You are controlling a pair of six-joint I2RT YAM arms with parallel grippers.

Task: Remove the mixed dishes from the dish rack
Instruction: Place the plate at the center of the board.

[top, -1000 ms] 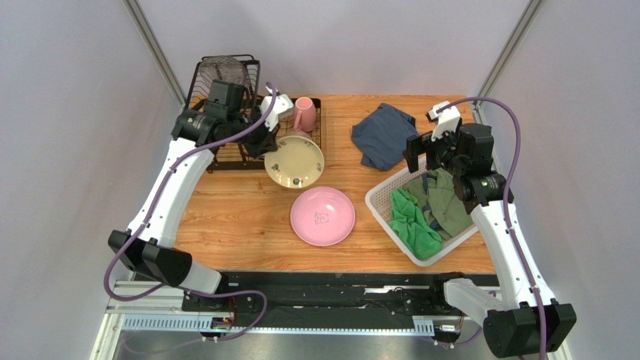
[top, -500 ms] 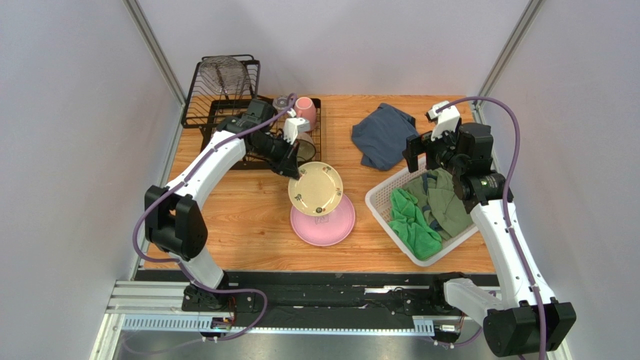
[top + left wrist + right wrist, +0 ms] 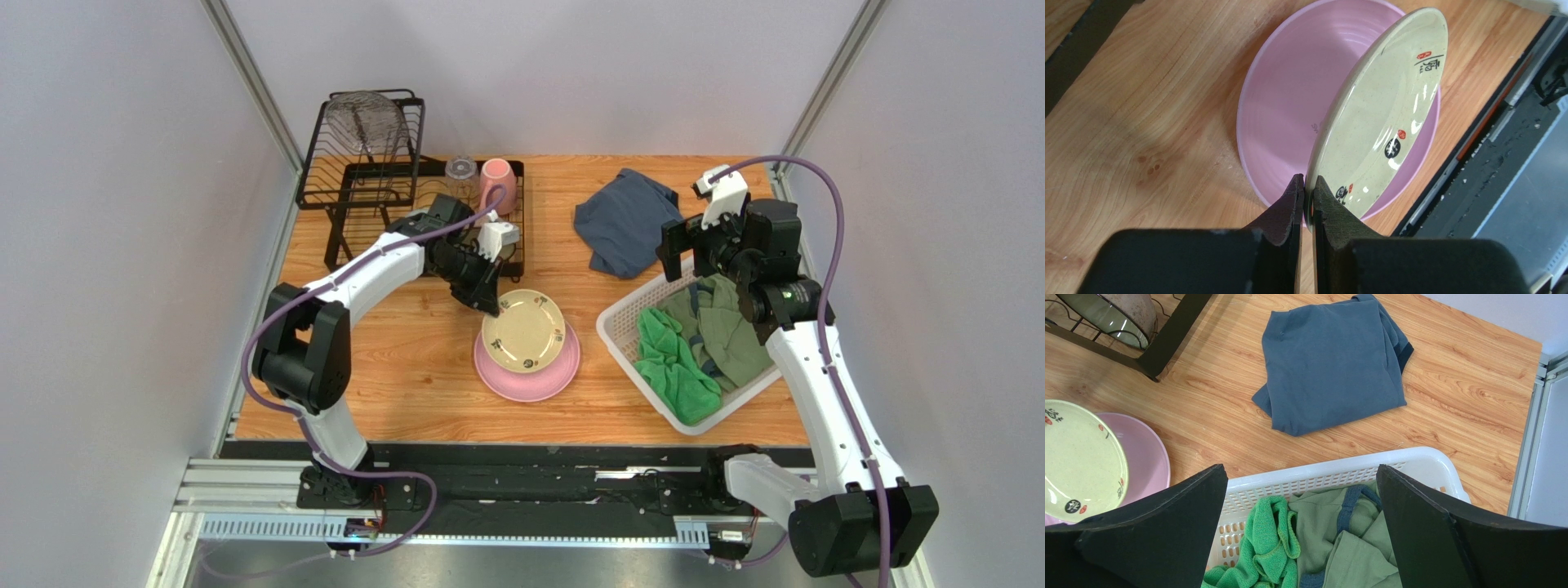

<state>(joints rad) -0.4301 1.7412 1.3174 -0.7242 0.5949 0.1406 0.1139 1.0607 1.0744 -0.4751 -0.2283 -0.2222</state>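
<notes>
My left gripper holds the cream plate by its rim and should lower that rim onto the pink plate's inner side (image 3: 529, 380) (image 3: 1306, 107) below and let go, because that side is bare under the tilted cream plate.
My left gripper (image 3: 487, 305) is shut on the rim of the cream plate (image 3: 525, 331) and holds it tilted just over the pink plate (image 3: 550, 375), which lies on the table. In the left wrist view the fingers (image 3: 1290, 202) pinch the cream plate's edge (image 3: 1379, 122) above the pink plate (image 3: 1284, 104). The black dish rack (image 3: 368, 159) stands at the back left with a pink mug (image 3: 497, 180) and a clear glass tumbler (image 3: 460, 169) on its tray. One bowl shows in the rack in the right wrist view. My right gripper (image 3: 1303, 539) is open and empty above the white basket (image 3: 1333, 471).
The white lattice basket (image 3: 620, 328) at the right holds green clothes (image 3: 675, 355). A folded dark blue cloth (image 3: 626, 221) lies on the table behind it. The table's near edge and a black rail run just beyond the plates (image 3: 1499, 141).
My left arm has carried the cream plate from the rack forward and to the right, and lowered it over the pink plate. The right arm has stayed still.
</notes>
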